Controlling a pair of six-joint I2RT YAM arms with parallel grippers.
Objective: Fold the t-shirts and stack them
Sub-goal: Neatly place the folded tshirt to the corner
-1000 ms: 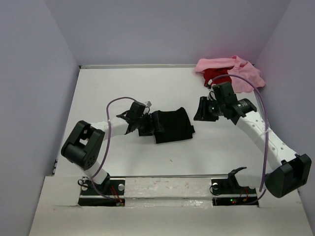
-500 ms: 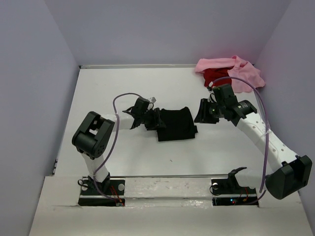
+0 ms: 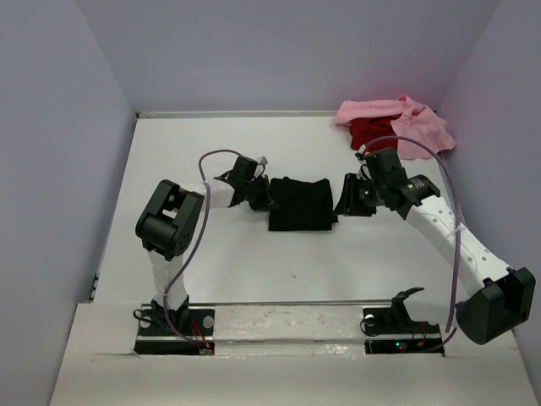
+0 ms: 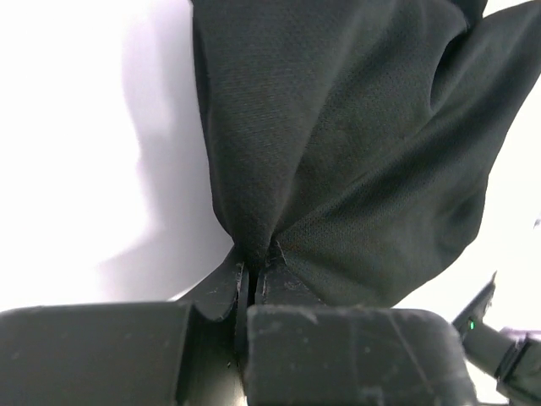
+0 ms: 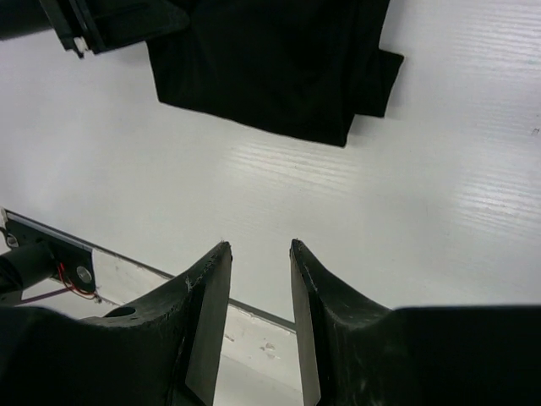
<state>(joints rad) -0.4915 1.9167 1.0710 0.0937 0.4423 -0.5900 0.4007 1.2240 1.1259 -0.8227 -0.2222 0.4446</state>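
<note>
The shirt will go with my left gripper to the table's empty far corner (image 3: pixel 165 140) and be released there, because that corner lies outward and to the gripper's left in the top view.
A folded black t-shirt (image 3: pixel 302 204) lies in the middle of the table; it fills the left wrist view (image 4: pixel 338 144) and shows at the top of the right wrist view (image 5: pixel 270 63). My left gripper (image 3: pixel 260 195) is shut on the shirt's left edge, the cloth pinched between its fingertips (image 4: pixel 254 258). My right gripper (image 3: pixel 348 196) hovers just right of the shirt, open with nothing between its fingers (image 5: pixel 258 249). A light pink t-shirt (image 3: pixel 406 123) and a red t-shirt (image 3: pixel 365 131) lie bunched together at the back right corner.
Lilac walls close in the white table (image 3: pixel 211 144) on the left, back and right. The arm bases and a metal rail (image 3: pixel 287 306) run along the near edge. A purple cable (image 3: pixel 207 169) loops over the left arm.
My left gripper closed on the black shirt's left edge and moved right and back with it. The shirt shifted and squared up. The right arm edged slightly lower.
</note>
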